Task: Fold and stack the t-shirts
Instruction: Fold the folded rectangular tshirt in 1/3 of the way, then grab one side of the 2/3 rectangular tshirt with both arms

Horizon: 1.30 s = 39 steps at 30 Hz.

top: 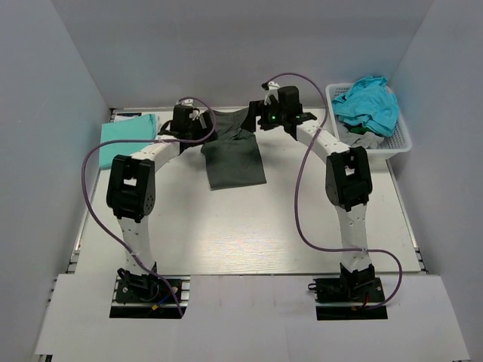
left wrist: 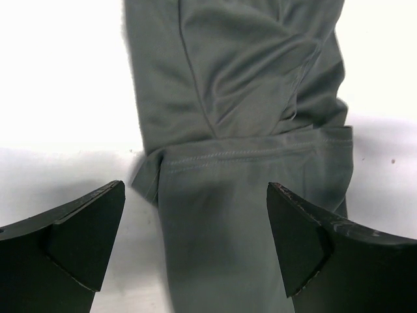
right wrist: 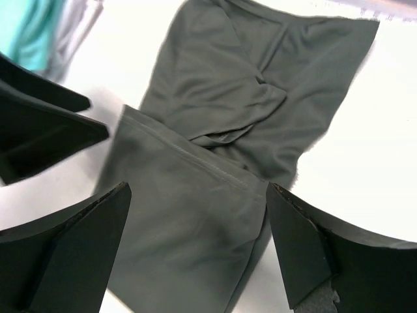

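Observation:
The grey t-shirt's near edge lies flat and uncovered. So my left gripper next moves back and down onto the grey t-shirt's near corner on the mint-green t-shirt's side [top: 213, 187].
A dark charcoal-grey t-shirt [top: 234, 158] lies partly folded at the back middle of the table, a broad panel running toward the near side. My left gripper [top: 198, 124] is open over its far left part; in the left wrist view [left wrist: 195, 241] the grey cloth [left wrist: 241, 98] lies between the spread fingers. My right gripper [top: 264, 117] is open over its far right part; in the right wrist view [right wrist: 199, 241] a hemmed fold of the shirt [right wrist: 195, 222] lies between the fingers. Neither holds cloth. A folded mint-green t-shirt [top: 128, 130] lies at the back left.
A white lattice basket [top: 400, 143] stands at the back right, holding a crumpled teal shirt [top: 367, 102] over a grey one [top: 362, 134]. Grey walls close in the back and sides. The left gripper's fingers [right wrist: 39, 124] show in the right wrist view.

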### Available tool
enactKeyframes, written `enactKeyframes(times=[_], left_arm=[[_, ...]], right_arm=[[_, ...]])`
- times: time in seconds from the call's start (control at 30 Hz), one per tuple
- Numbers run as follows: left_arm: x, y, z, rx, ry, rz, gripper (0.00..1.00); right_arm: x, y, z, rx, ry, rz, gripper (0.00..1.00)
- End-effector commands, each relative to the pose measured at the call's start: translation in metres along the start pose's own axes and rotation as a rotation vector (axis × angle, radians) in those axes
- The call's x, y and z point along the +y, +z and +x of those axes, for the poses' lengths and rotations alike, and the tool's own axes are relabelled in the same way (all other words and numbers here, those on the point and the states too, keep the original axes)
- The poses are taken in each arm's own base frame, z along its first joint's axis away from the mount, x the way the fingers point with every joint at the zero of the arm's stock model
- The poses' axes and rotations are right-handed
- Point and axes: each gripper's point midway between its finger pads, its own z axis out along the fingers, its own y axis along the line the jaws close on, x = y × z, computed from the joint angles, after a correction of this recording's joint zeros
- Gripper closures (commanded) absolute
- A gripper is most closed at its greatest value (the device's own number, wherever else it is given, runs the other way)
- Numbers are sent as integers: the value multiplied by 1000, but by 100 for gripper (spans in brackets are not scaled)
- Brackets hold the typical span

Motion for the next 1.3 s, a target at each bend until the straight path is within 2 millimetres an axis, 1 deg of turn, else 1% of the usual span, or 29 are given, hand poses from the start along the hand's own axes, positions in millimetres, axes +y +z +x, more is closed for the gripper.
enactKeyframes(times=[0.0,0.03,0.07,0.1,0.13,0.17,0.2,0.23,0.27,0.3,0.33,0.37,0.4,0.43,0.47,0.5,0.53,0.6,0.63,0.67,0.7,0.73,0.77,0.87,1.0,1.03,1.17,1.2,1.27], left_arm=[[-3,-26,-14,-11,-1,-13,0],[-6,-31,-10,-5,4,-19,0],[-8,-40,-12,-5,4,-19,0],[-13,-46,-6,11,9,-3,0],[-9,-49,13,52,-5,-2,0],[-9,-55,24,78,-33,11,0],[-17,-69,25,75,-43,49,0],[-4,-74,54,129,-63,22,0],[-4,-80,63,138,-77,33,0],[-12,-87,75,160,-84,73,0],[-7,-94,105,212,-93,74,0],[-14,-105,105,205,-92,120,0],[-22,-107,111,198,-104,150,0],[-21,-110,133,233,-97,158,0],[-22,-110,137,239,-110,166,0],[-23,-107,146,263,-106,163,0],[-24,-105,154,290,-102,157,6],[-13,-96,157,308,-103,93,14],[-13,-90,160,319,-81,79,23],[-7,-88,163,324,-79,48,27],[-8,-85,161,321,-67,52,31],[-6,-81,161,321,-66,39,34],[-6,-81,161,321,-66,39,44],[1,-74,164,326,-46,14,56],[12,-67,170,340,-33,-42,61],[10,-66,166,332,-32,-38,63],[15,-63,167,342,-21,-63,65],[17,-62,166,337,-7,-70,68],[17,-62,166,337,-7,-70,84]], right_arm=[[9,-20,-2,2,-5,0,10],[16,-28,-9,-12,-12,-4,10],[16,-32,-7,-8,-5,8,10],[17,-39,1,7,5,14,10],[15,-43,21,47,26,26,10],[20,-52,21,42,31,31,10],[21,-61,36,63,53,46,10],[17,-66,64,114,101,64,10],[20,-79,74,125,117,80,10],[22,-83,85,147,131,78,10],[18,-90,122,225,169,96,10],[21,-98,120,213,167,97,10],[22,-100,127,227,179,97,10],[24,-101,134,238,206,98,10],[25,-104,147,266,226,90,10],[26,-103,152,281,249,83,10],[27,-101,157,293,263,74,10],[27,-98,163,312,287,73,10],[24,-95,168,325,308,81,11],[21,-94,171,327,312,91,13],[20,-93,170,326,320,93,19],[18,-90,179,350,339,100,21],[18,-89,180,357,340,92,24],[18,-84,187,375,366,90,35],[14,-77,191,387,380,91,38],[12,-74,191,388,387,92,40],[14,-70,193,402,393,79,45],[14,-70,193,402,395,77,49],[17,-70,195,409,401,67,53]])
